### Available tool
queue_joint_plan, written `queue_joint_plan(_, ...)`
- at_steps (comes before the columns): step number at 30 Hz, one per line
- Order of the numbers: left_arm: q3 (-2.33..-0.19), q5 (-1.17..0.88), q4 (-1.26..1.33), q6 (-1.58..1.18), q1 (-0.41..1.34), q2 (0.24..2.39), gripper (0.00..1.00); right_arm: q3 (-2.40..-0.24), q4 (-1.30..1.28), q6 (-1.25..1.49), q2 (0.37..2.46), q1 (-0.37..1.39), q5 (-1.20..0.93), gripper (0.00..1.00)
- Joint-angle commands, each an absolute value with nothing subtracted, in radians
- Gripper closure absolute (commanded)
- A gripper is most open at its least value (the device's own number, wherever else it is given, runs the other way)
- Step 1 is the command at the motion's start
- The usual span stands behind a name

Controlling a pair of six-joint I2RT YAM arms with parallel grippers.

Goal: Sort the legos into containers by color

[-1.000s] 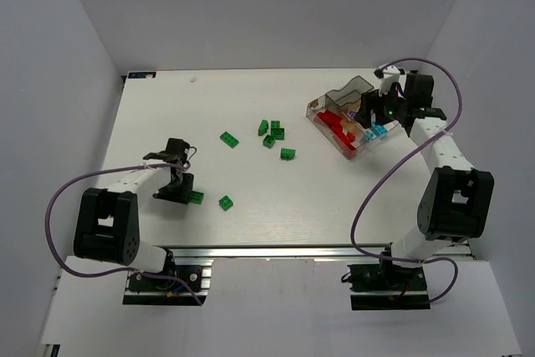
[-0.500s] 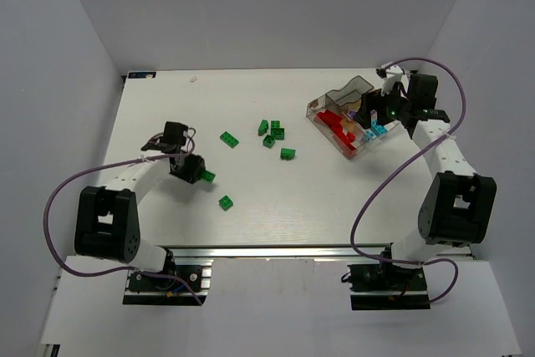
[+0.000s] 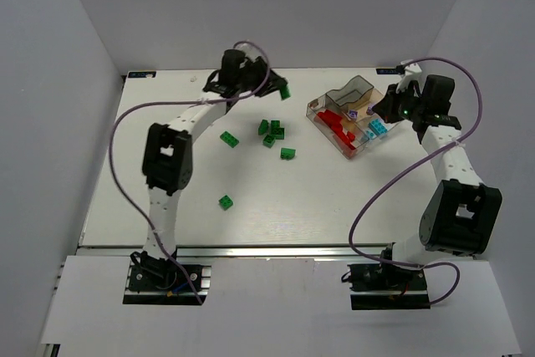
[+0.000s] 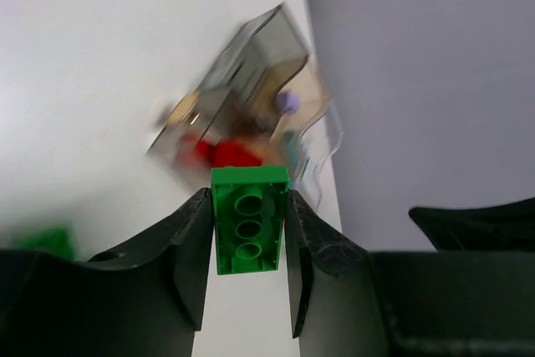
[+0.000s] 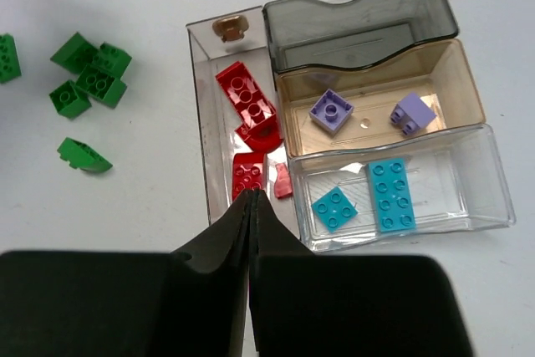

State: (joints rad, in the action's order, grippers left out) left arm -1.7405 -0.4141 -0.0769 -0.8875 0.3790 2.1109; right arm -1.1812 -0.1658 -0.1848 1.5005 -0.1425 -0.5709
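Note:
To the right of my left gripper in the top view lies the tray's empty smoky section [image 3: 350,93] [image 4: 272,46], so I need to carry the green lego that way over it and release.
My left gripper [image 3: 278,88] hangs over the far middle of the table, shut on a green lego [image 4: 248,219] whose hollow underside faces the wrist camera. It is also seen from above as a green lego [image 3: 285,92], left of the containers [image 3: 321,104]. This smoky divided tray holds red legos [image 5: 247,99], pale purple ones [image 5: 331,111] and cyan ones [image 5: 389,194] in separate compartments. My right gripper [image 5: 252,198] is shut on nothing, above the tray's near edge by the red compartment. Several green legos [image 3: 274,131] lie loose on the table.
A dark smoky compartment [image 5: 359,22] at the tray's far end shows nothing inside. One green lego [image 3: 226,201] lies alone toward the near side, another [image 3: 229,139] left of the cluster. White walls close in the table on three sides.
My left arm swung from the near left up to the far middle, carrying the green lego toward the tray. My right gripper closed and drew slightly right.

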Motion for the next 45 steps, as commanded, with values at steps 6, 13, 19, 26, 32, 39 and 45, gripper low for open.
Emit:
queue_joint_plan(6, -2.223, -0.364, 0.200, -0.833, 0.505, 2.460, 1.00, -1.178, -0.094, -0.097, 1.398, -0.184, -0.545, 1.00)
queue_joint_plan(13, -2.321, -0.098, 0.440, -0.828, 0.578, 2.594, 1.00, -1.109, -0.084, -0.081, 1.370, -0.212, -0.560, 1.00)
queue_joint_plan(19, -2.333, 0.100, 0.477, -0.844, 0.615, 2.641, 1.00, -1.063, -0.037, -0.084, 1.382, -0.212, -0.591, 0.98)
queue_joint_plan(26, -2.367, 0.230, 0.563, -0.899, 0.653, 2.721, 1.00, -1.061, -0.012, -0.072, 1.440, -0.206, -0.630, 0.82)
queue_joint_plan(32, -2.370, 0.216, 0.600, -0.942, 0.663, 2.761, 1.00, -1.078, -0.015, -0.067, 1.473, -0.209, -0.650, 0.81)
queue_joint_plan(39, -2.382, 0.180, 0.614, -0.983, 0.663, 2.796, 1.00, -1.045, -0.015, -0.072, 1.471, -0.207, -0.653, 0.81)
queue_joint_plan(45, -2.384, 0.173, 0.621, -1.011, 0.672, 2.813, 1.00, -1.032, -0.015, -0.071, 1.468, -0.209, -0.660, 0.81)
